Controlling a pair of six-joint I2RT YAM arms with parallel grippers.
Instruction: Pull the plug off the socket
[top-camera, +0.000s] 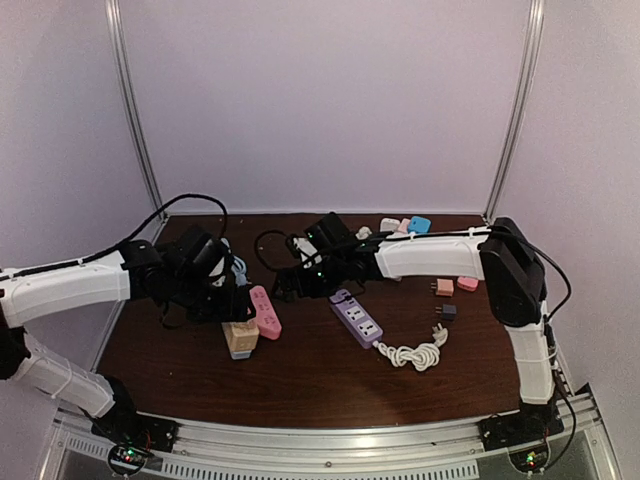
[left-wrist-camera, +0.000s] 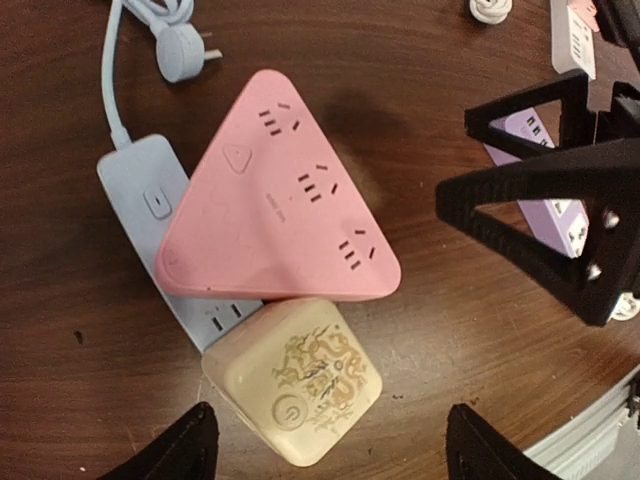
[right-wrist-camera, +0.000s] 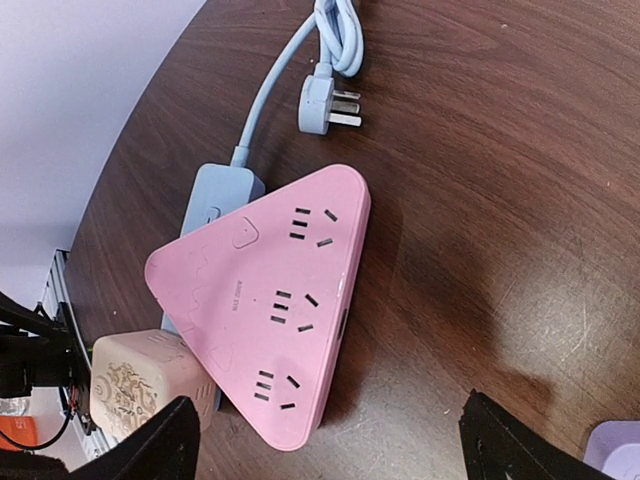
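Note:
My left gripper turns in line with the beige cube's sides next and lowers around the cube (top-camera: 240, 338), since it sits crooked below my open fingers.
A pink triangular adapter (left-wrist-camera: 280, 215) sits plugged on a light blue power strip (left-wrist-camera: 150, 200), and a beige cube adapter (left-wrist-camera: 295, 380) with a gold pattern sits on the strip's end beside it. My left gripper (left-wrist-camera: 335, 445) is open and hovers above the beige cube, one finger on each side, not touching it. My right gripper (right-wrist-camera: 335, 440) is open and empty above the pink adapter (right-wrist-camera: 265, 300) and the bare table next to it. In the top view both grippers (top-camera: 225, 300) (top-camera: 290, 285) hang close over the pink adapter (top-camera: 265, 312) and the cube (top-camera: 240, 338).
The blue strip's own plug (right-wrist-camera: 325, 105) and cord lie loose behind it. A purple power strip (top-camera: 357, 318) with a coiled white cable (top-camera: 415, 352) lies to the right. Small adapters (top-camera: 445, 287) (top-camera: 447, 311) sit far right, more (top-camera: 418, 224) at the back.

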